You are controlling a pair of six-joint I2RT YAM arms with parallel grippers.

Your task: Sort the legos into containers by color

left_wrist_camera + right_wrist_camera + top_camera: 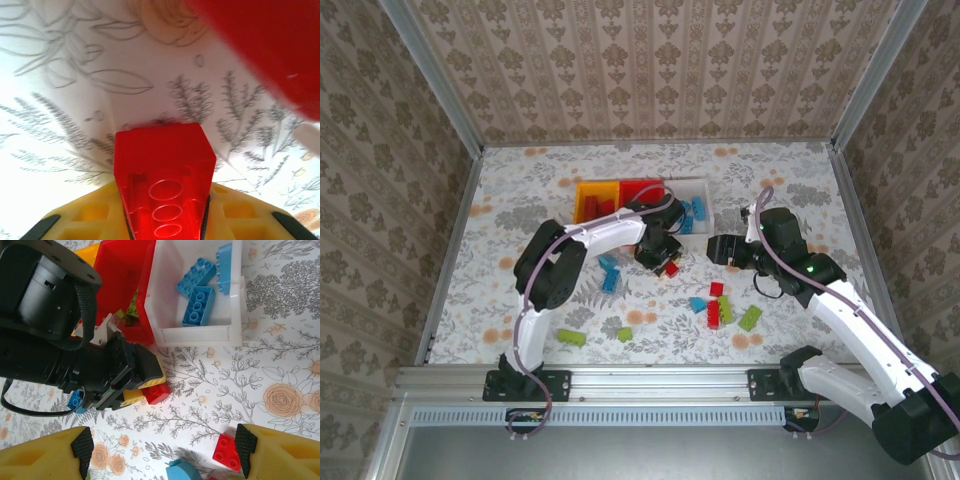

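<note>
The robot's left gripper will next lift and move outward past the red container, then release the red lego in the yellow-orange container [590, 202], because red legos are already there.
My left gripper [666, 264] is shut on a red lego [162, 170], which sits clamped between its yellow fingers [87, 215] just above the floral table. In the right wrist view that same red lego [156, 393] pokes out of the left gripper [146, 389], in front of the red container [122, 285]. The white container [165, 300] holds blue legos [199, 305]. A yellow-orange container [590, 202] stands left of the red one [640, 190]. My right gripper [164, 444] hangs open over the table, a loose red lego [225, 452] beside its right finger.
Loose legos lie on the table: two blue ones [610, 272] left of the left gripper, green ones [571, 337] near the front, and a mixed cluster [720, 308] in front of the right gripper [720, 250]. Metal rails edge the table.
</note>
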